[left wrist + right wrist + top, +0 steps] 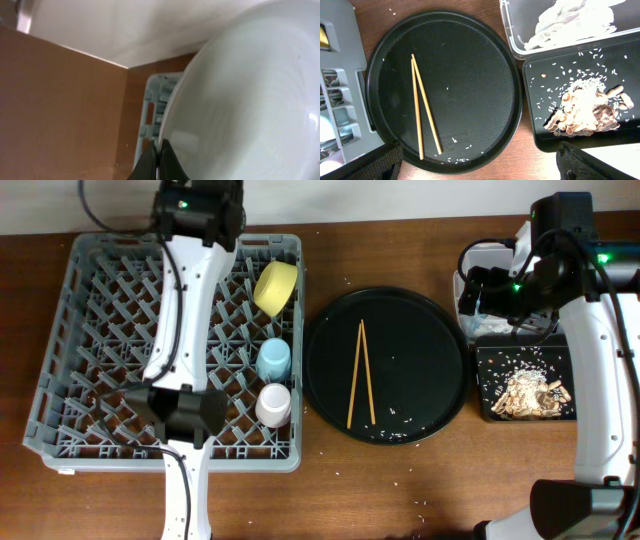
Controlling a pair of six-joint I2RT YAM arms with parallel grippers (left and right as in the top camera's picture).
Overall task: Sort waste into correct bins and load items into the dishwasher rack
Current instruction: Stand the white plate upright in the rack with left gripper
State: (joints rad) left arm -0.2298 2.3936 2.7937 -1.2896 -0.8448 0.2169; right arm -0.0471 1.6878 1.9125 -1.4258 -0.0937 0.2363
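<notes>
My left gripper lowers the plate on edge toward the rack slots beside the yellow bowl next and releases the plate's rim, as they lie below.
My left gripper is shut on the rim of the pale grey-white plate, held on edge over the far side of the dishwasher rack; its wrist hides the plate from overhead. In the rack are the yellow bowl, light blue cup and pink cup. Two chopsticks lie on the round black tray, and they also show in the right wrist view. My right gripper is open and empty above the tray's right edge.
The clear tub holds white napkins. The shallow black rectangular tray holds food scraps and rice. Loose rice grains lie on the round tray and on the table. Bare wooden table shows in front.
</notes>
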